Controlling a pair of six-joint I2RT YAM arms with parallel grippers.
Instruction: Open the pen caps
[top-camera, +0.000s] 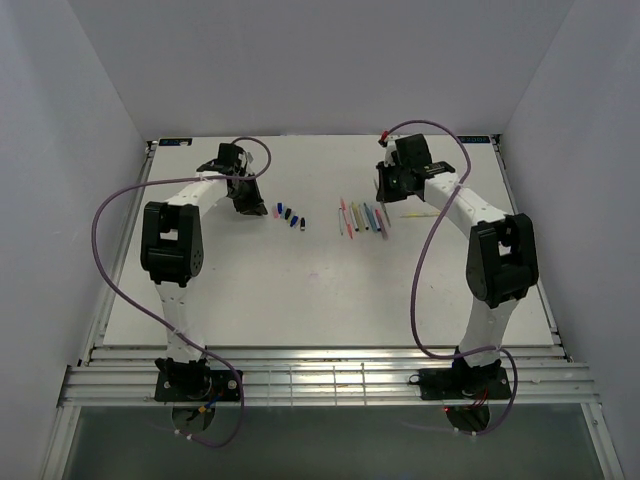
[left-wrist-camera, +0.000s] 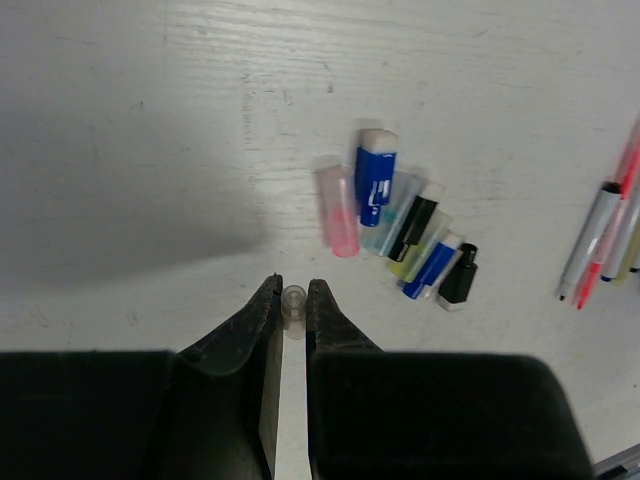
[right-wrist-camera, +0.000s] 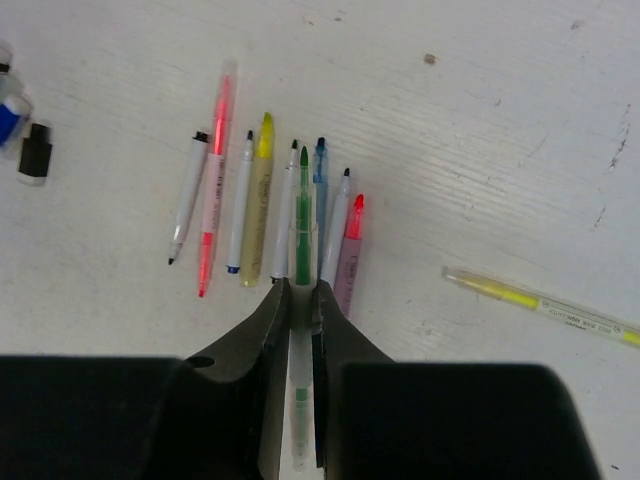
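Observation:
Bare table shows between the pink pen and the yellow pen, so my right gripper should move toward that gap (top-camera: 391, 216) (right-wrist-camera: 389, 261) and down beside the row's pink pen next.
My left gripper (left-wrist-camera: 293, 293) is shut on a small clear pen cap (left-wrist-camera: 293, 302), held at the fingertips just left of a cluster of loose caps (left-wrist-camera: 400, 225) in pink, blue, black and yellow on the table. The cluster also shows in the top view (top-camera: 288, 214). My right gripper (right-wrist-camera: 299, 288) is shut on a green pen (right-wrist-camera: 303, 215) with a clear barrel and a bare tip. It lies in line with a row of several uncapped pens (right-wrist-camera: 255, 200), also seen from above (top-camera: 362, 217). The grippers (top-camera: 243, 198) (top-camera: 386, 190) stand apart.
A single yellow pen (right-wrist-camera: 540, 300) lies apart to the right of the row, also in the top view (top-camera: 413, 213). A black cap (right-wrist-camera: 35, 150) shows at the left edge of the right wrist view. Purple cables loop beside both arms.

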